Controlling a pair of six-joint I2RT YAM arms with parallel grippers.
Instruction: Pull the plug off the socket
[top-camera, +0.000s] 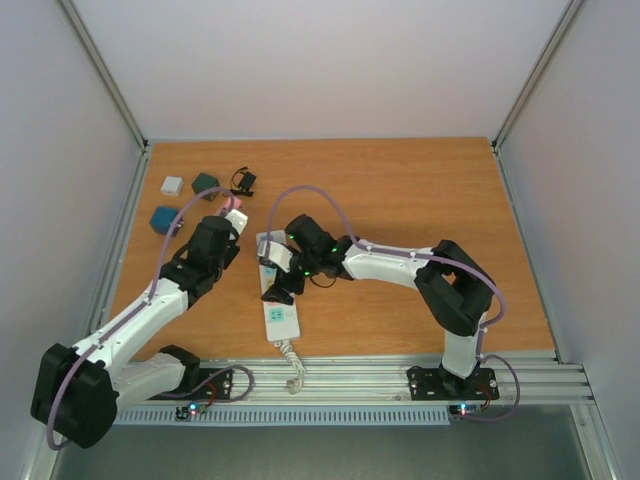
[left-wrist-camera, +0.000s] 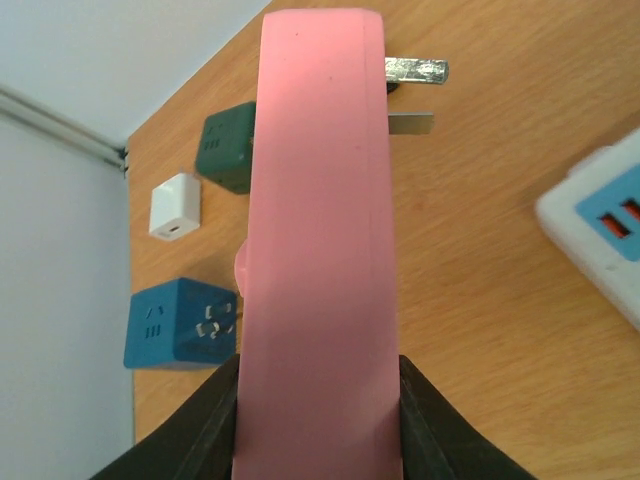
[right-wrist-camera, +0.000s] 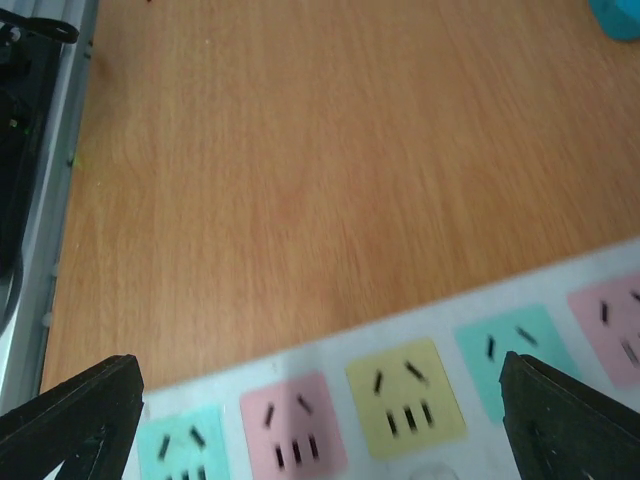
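Observation:
My left gripper draws back and down next, to set the plug down clear of the power strip (top-camera: 279, 305), since bare tabletop (top-camera: 186, 243) beside the blue cube lies below and back.
My left gripper (left-wrist-camera: 320, 420) is shut on a pink plug (left-wrist-camera: 320, 250). Its two metal prongs (left-wrist-camera: 415, 70) are bare and point out over the wood, clear of the socket. The socket is a long white power strip (top-camera: 279, 305) with pastel outlet faces, lying mid-table with its cord toward the near edge. One corner of it shows in the left wrist view (left-wrist-camera: 600, 220), to the right of the plug. My right gripper (right-wrist-camera: 320, 430) is open just above the strip (right-wrist-camera: 400, 400), with one finger toward each end of the outlet row. In the top view the plug (top-camera: 235, 215) sits left of the strip's far end.
A white cube adapter (top-camera: 172, 185), a dark green cube (top-camera: 205, 184), a blue cube (top-camera: 163, 219) and a small black adapter (top-camera: 243, 181) lie at the far left. The strip's coiled cord (top-camera: 292, 365) reaches the metal rail at the near edge.

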